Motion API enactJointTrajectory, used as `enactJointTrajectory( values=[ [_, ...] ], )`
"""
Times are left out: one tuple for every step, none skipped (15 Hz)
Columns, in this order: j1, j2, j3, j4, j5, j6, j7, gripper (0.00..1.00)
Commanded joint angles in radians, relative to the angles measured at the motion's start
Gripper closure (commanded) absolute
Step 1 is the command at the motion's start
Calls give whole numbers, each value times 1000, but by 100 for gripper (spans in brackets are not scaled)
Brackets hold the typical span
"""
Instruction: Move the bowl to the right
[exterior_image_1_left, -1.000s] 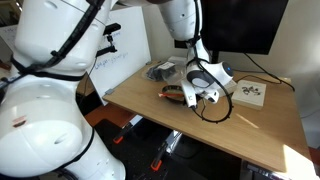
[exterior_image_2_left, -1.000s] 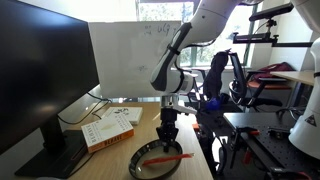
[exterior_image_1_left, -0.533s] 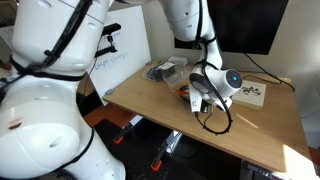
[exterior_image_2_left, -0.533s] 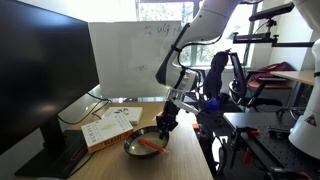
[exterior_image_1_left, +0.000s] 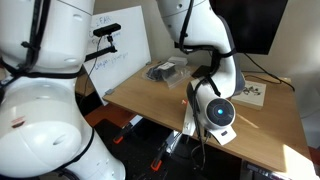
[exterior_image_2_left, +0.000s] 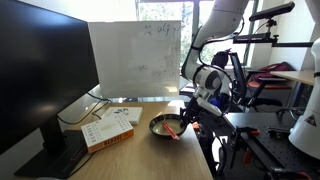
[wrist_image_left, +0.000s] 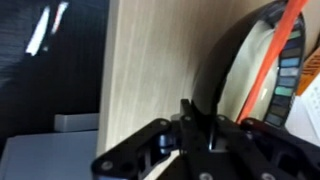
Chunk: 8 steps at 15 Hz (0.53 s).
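Note:
The bowl is close to the desk's edge, so the gripper will next carry it outward onto the open wood toward the monitor and let go of the bowl's rim.
The bowl (exterior_image_2_left: 163, 127) is dark and shallow and has an orange utensil (exterior_image_2_left: 179, 130) lying in it. It sits on the wooden desk near the desk's far end in an exterior view. My gripper (exterior_image_2_left: 186, 119) is shut on the bowl's rim. In the wrist view the dark rim (wrist_image_left: 215, 75) runs up from between my fingers (wrist_image_left: 198, 118), with the orange utensil (wrist_image_left: 278, 45) beside it. In an exterior view my wrist (exterior_image_1_left: 215, 108) hides the bowl.
A black monitor (exterior_image_2_left: 40, 70) stands on the desk (exterior_image_2_left: 110, 160) with an orange-edged book (exterior_image_2_left: 108, 131) at its foot. A whiteboard (exterior_image_2_left: 135, 60) stands behind. A paper sheet (exterior_image_1_left: 250, 93) and a grey packet (exterior_image_1_left: 165, 71) lie on the desk (exterior_image_1_left: 150, 95).
My gripper has carried the bowl over the desk, away from the monitor side toward the far end near the whiteboard. The wrist has turned and now covers the bowl in an exterior view.

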Motion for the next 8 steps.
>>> enactJointTrajectory(
  values=[
    [109,-77,-97,-97,149,11,-22,97],
    [157,-82,-108,-101,180,59,-16,97],
    [195,-87,-112,-102,204,81,-7,97],
    [232,-86,-113,-91,231,104,-3,97],
    [263,-84,-114,-82,246,122,6,97],
    [296,-76,-117,-70,258,150,19,97],
    [328,-71,-120,-61,265,172,35,97],
    [353,-66,-128,-53,270,194,55,97]
  ],
)
